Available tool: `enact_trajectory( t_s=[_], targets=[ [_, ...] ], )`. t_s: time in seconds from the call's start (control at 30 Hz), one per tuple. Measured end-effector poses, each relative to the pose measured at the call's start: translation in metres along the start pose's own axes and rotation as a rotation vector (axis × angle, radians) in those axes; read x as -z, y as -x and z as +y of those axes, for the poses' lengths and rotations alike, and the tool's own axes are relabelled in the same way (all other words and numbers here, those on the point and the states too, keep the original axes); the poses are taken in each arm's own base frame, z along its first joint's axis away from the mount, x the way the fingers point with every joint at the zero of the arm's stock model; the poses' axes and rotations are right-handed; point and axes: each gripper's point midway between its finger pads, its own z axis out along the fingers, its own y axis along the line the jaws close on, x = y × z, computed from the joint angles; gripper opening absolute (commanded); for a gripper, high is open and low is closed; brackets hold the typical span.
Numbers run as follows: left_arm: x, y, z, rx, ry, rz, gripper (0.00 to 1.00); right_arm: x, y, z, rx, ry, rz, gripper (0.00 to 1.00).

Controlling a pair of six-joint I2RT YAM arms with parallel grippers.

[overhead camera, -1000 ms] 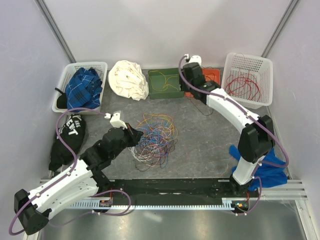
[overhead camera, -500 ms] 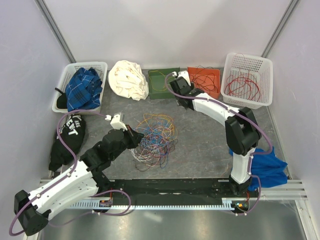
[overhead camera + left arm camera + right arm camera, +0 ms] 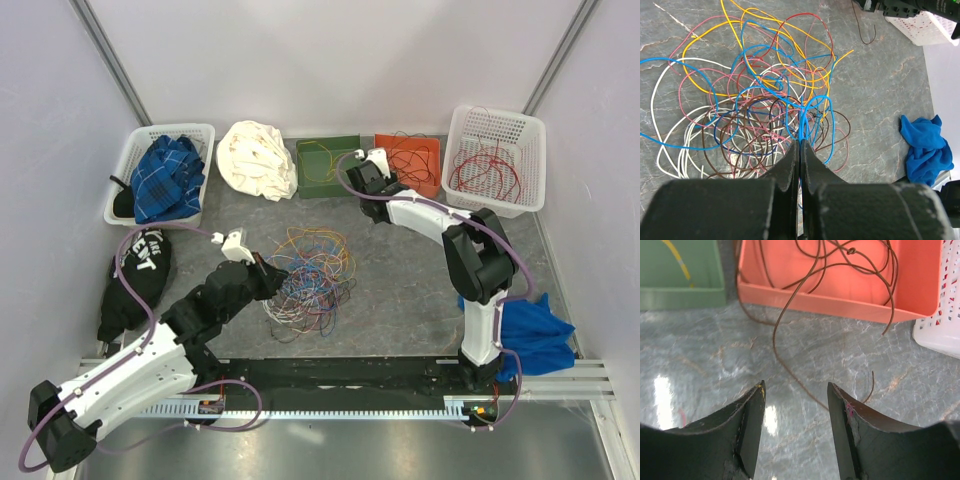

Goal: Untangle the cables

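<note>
My right gripper goes down next, then closes on the part of the brown cable outside the orange tray.
A tangle of thin cables (image 3: 310, 275) in blue, yellow, red, brown and white lies mid-table; it fills the left wrist view (image 3: 755, 95). My left gripper (image 3: 270, 268) sits at the tangle's left edge, shut on a blue cable (image 3: 801, 127) that runs up between its tips (image 3: 800, 144). My right gripper (image 3: 372, 200) is open and empty, low over the table in front of the orange tray (image 3: 840, 280). A brown cable (image 3: 790, 315) hangs out of that tray and trails across the table between the fingers without touching them.
A green tray (image 3: 328, 166) holds a yellow cable, and a white basket (image 3: 497, 160) at back right holds red cables. A white cloth (image 3: 256, 158), a basket of blue cloth (image 3: 165, 175), a black garment (image 3: 135, 280) and a blue cloth (image 3: 530, 335) ring the table.
My right arm came down from over the orange tray to a spot low in front of the orange tray. My left gripper stayed at the tangle.
</note>
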Motion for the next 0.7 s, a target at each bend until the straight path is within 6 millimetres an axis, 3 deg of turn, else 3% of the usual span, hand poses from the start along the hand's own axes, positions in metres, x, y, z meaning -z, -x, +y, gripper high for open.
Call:
enact_trajectory(
  t_s=[0.3, 0.33, 0.4, 0.5, 0.53, 0.7],
  targets=[
    [-0.006, -0.008, 0.006, 0.004, 0.024, 0.024, 0.02, -0.031, -0.014, -0.005, -0.018, -0.018, 0.034, 0.53],
    [-0.007, -0.009, 0.006, 0.005, 0.025, 0.026, 0.02, -0.034, -0.017, -0.005, -0.016, -0.016, 0.042, 0.49],
    [-0.008, -0.01, 0.006, 0.006, 0.026, 0.029, 0.02, -0.039, -0.022, -0.005, -0.014, -0.015, 0.055, 0.27],
    [-0.01, -0.012, 0.007, 0.007, 0.031, 0.036, 0.02, -0.044, -0.028, -0.004, -0.02, -0.006, 0.071, 0.04],
    [-0.01, -0.013, 0.007, 0.007, 0.031, 0.04, 0.02, -0.045, -0.029, -0.003, -0.021, -0.002, 0.071, 0.0],
    [-0.011, -0.016, 0.008, 0.007, 0.029, 0.048, 0.02, -0.041, -0.035, -0.006, -0.024, -0.002, 0.069, 0.0]
  ],
)
